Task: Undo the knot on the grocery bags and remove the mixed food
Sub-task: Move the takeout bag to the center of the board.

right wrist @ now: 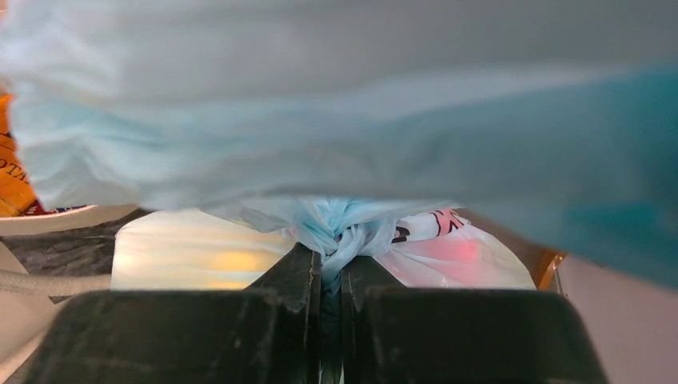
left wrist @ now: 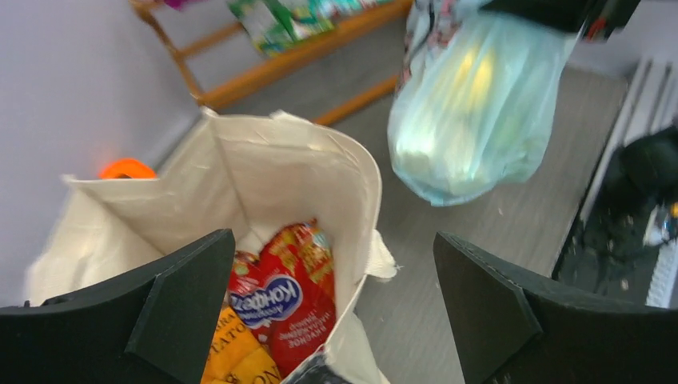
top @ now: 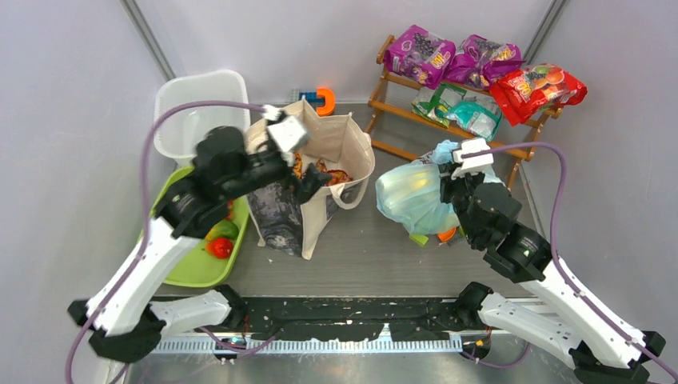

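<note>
The tote's near rim [top: 329, 189] [left wrist: 345, 320] is still well below the open fingers of my left gripper. My left gripper should move down to that rim and close on the tote's handle there.
The cream canvas tote [top: 320, 164] stands open at mid-table, with a red snack packet [left wrist: 280, 296] and an orange packet [left wrist: 228, 356] inside. My left gripper [top: 310, 181] hovers over the tote's mouth, open [left wrist: 333, 238], with nothing between its fingers. The light-blue plastic bag [top: 409, 196] hangs to the right, bulging with yellowish contents [left wrist: 472, 112]. My right gripper [top: 449, 184] is shut [right wrist: 330, 260] on the knot [right wrist: 344, 232], the twisted blue handles pinched between its pads. Loose blue plastic fills the upper part of the right wrist view.
A green tray [top: 188, 268] at the left holds red and green fruits [top: 220, 240]. Behind it stands a white tub [top: 200, 100]. A wooden rack [top: 400, 112] at the back right carries purple, teal and red packets. Green and orange bits [top: 432, 237] lie under the blue bag.
</note>
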